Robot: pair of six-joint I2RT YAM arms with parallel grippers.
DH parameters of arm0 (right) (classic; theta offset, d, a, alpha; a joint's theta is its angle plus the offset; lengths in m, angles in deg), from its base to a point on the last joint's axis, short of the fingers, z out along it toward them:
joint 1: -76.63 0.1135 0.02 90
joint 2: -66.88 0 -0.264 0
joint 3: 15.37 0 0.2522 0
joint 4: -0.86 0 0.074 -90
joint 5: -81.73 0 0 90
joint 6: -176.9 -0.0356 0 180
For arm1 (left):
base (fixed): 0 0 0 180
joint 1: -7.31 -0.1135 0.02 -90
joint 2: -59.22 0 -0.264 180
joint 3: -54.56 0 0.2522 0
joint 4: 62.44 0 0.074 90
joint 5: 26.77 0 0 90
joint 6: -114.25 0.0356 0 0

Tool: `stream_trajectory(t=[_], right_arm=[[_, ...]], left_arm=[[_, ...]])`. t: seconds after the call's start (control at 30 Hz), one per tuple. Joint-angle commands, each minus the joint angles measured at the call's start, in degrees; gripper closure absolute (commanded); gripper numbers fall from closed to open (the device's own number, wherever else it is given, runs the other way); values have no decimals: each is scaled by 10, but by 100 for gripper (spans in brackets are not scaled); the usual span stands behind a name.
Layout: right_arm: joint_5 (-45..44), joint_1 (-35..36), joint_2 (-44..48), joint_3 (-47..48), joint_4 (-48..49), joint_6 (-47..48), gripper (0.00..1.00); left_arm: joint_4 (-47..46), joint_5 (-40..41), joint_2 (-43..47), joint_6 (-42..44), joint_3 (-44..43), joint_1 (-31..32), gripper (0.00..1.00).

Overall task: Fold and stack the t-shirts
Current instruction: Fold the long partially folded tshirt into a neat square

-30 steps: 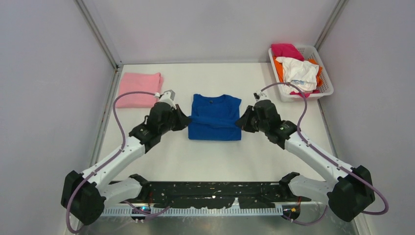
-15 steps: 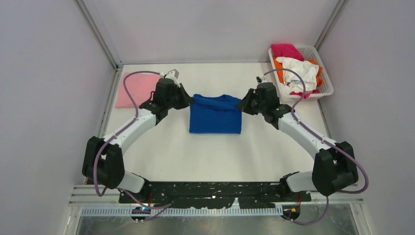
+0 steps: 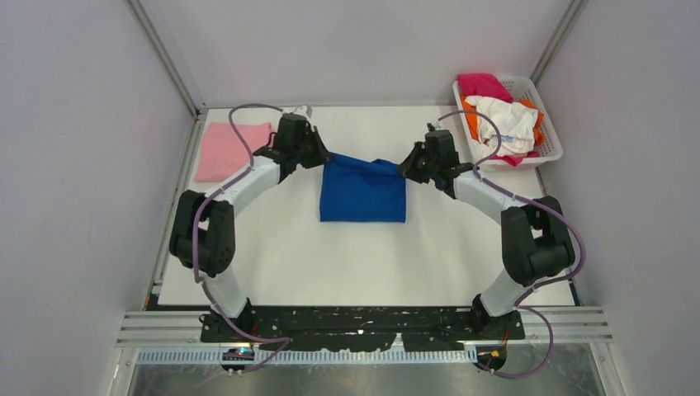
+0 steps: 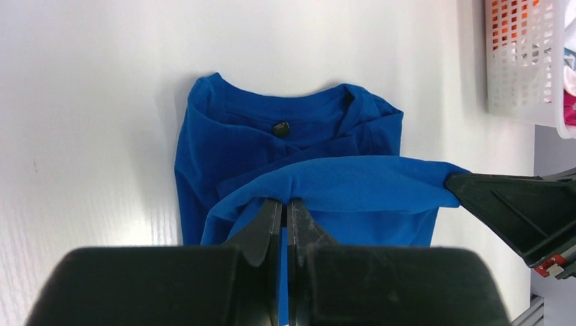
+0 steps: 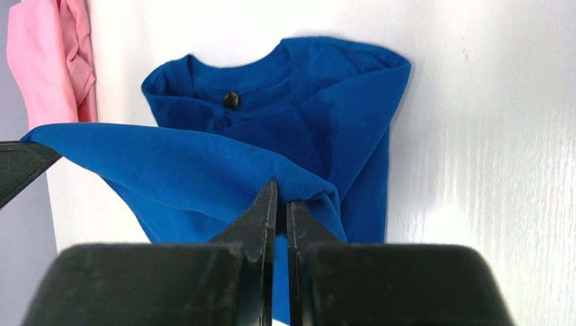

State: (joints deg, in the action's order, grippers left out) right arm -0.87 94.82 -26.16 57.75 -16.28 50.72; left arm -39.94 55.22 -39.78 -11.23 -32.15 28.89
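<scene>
I should next move my right gripper outward and down over the t-shirt's shoulder [image 3: 388, 162] [image 5: 372, 76] beside the collar and let go of the hem corner there. The collar end is still uncovered.
The royal-blue t-shirt [image 3: 363, 191] lies mid-table, its print hidden. My left gripper [image 3: 320, 158] is shut on its raised left corner and my right gripper [image 3: 404, 167] is shut on the right corner, holding the near hem stretched above the collar end. In the left wrist view the blue t-shirt [image 4: 258, 146] shows its collar under the lifted fold, and my left gripper [image 4: 285, 202] pinches the cloth. In the right wrist view my right gripper [image 5: 281, 193] pinches the blue t-shirt [image 5: 319, 115]. A folded light-pink t-shirt [image 3: 229, 150] lies at the far left.
A white slatted basket [image 3: 551, 153] stands at the far right with magenta [image 3: 483, 85], orange [image 3: 470, 111] and white [image 3: 505, 120] shirts in it. It shows in the left wrist view [image 4: 519, 61]. The pink shirt shows in the right wrist view [image 5: 51, 61]. Grey walls enclose the table.
Both grippers have carried the shirt's near hem away from the arm bases toward the collar, folding the blue shirt in half. Both arms are now stretched further out.
</scene>
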Motion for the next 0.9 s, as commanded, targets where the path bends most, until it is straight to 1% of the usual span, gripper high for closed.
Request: stream_trajectory(t=[0.0,0.1,0.23,0.3,0.37,0.4,0.43,0.47,0.5,0.53,0.57,0.6,0.63,0.67,0.73,0.8,0.87], right_arm=[[-38,-4,-20,31,64,3,95],[-55,-5,-41,34,80,-4,93],[-55,-11,-79,49,97,-8,91],[-47,-14,-99,62,107,-12,88],[-40,-17,-116,76,113,-16,81],[-40,-19,-121,79,115,-15,74],[-43,-19,-129,88,117,-14,68],[-48,-20,-138,93,118,-7,61],[-47,-21,-144,112,115,-1,42],[-47,-24,-154,124,95,8,33],[-45,-25,-159,152,82,13,18],[-37,-27,-163,165,57,26,13],[-33,-27,-162,181,42,31,7],[-29,-27,-153,182,40,38,1],[-14,-28,-127,164,45,43,4],[17,-28,-98,120,59,50,5],[72,-27,-77,86,80,50,4]], left_arm=[[12,3,-42,11,-60,-8,100],[22,0,-70,9,-84,-11,100],[32,3,-103,6,-109,-12,100],[41,2,-119,3,-123,-14,100],[51,7,-133,3,-137,-15,100],[53,10,-140,2,-143,-17,98],[57,11,-147,1,-155,-18,93],[66,12,-152,0,-165,-20,85],[71,12,-155,0,-172,-21,72],[77,11,-156,0,-179,-22,50],[84,11,-155,2,-184,-22,33],[87,11,-148,4,-186,-22,16],[85,11,-139,7,-183,-22,4],[83,8,-130,9,-178,-22,1],[76,1,-107,8,-158,-22,0],[56,-18,-82,6,-128,-22,0],[24,-53,-64,0,-92,-22,0]])
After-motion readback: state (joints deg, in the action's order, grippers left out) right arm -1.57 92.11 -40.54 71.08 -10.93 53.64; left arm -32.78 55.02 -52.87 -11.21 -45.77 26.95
